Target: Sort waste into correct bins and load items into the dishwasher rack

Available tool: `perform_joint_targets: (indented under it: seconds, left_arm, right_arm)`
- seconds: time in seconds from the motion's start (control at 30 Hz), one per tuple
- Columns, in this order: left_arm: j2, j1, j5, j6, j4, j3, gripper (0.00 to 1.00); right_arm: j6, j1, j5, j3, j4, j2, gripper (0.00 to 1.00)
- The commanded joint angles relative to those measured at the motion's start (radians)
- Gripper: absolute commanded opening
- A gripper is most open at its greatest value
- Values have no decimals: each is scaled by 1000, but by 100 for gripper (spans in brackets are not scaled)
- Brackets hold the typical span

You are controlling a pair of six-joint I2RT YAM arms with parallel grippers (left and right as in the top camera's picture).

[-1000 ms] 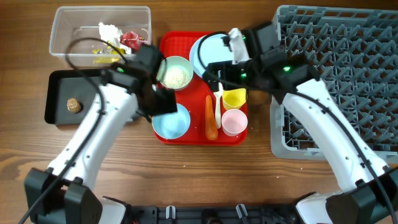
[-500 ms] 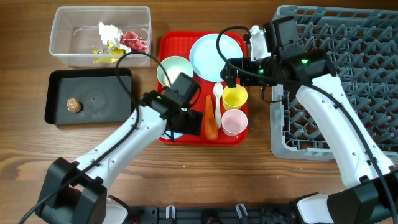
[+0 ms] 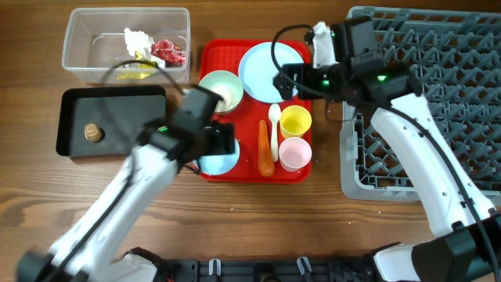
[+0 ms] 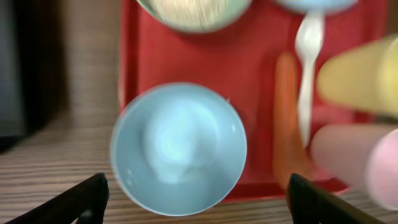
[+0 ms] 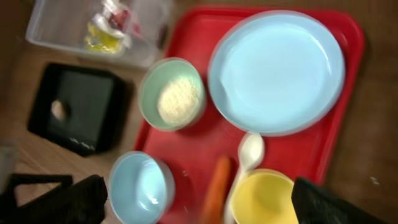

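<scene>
My right gripper is still high and off the rice bowl; it will next go left in the overhead view and down to the side of the rice bowl's rim facing the plate.
A red tray (image 3: 247,111) holds a pale green bowl of white rice (image 3: 221,91), an empty pale blue bowl (image 3: 217,159), a light-blue plate (image 3: 264,69), a white spoon (image 3: 274,129), an orange carrot (image 3: 264,150), a yellow cup (image 3: 296,122) and a pink cup (image 3: 294,153). My left gripper (image 3: 219,142) is open and empty right above the empty bowl (image 4: 179,147). My right gripper (image 3: 285,81) is open and empty, high over the plate (image 5: 277,71) and yellow cup (image 5: 267,199). The carrot (image 5: 214,186) and the rice bowl (image 5: 171,93) show below it.
The clear tub (image 3: 86,35) at the back left holds the white tissue (image 3: 135,37) and red and yellow wrappers (image 3: 167,52). The black tray (image 3: 117,117) holds the brown lump (image 3: 92,131). The grey rack (image 3: 438,78) stands at the right, beside the red tray.
My left gripper swung right over the tray's front, then back left over the empty bowl. My right gripper drew right off the plate, then edged back left.
</scene>
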Motion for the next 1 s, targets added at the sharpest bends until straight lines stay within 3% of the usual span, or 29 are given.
perform_joint_targets:
  seconds: [0.0,0.27,0.63,0.97]
  left_arm:
    - [-122,79,-8,-28,-8,7,97]
    - [-135,198,-5,-29,-41,5,100]
    - [-132,240,3,-29,-76,5,100]
    - [-129,240,3,-29,-77,2,100]
  right_arm:
    - [78,92,2,-3,92,13,96]
    - [185,209,116,-3,270,155,90]
    - [290,219,142,-3,388,363,88]
    - [348,219,146,-3,466,487,72]
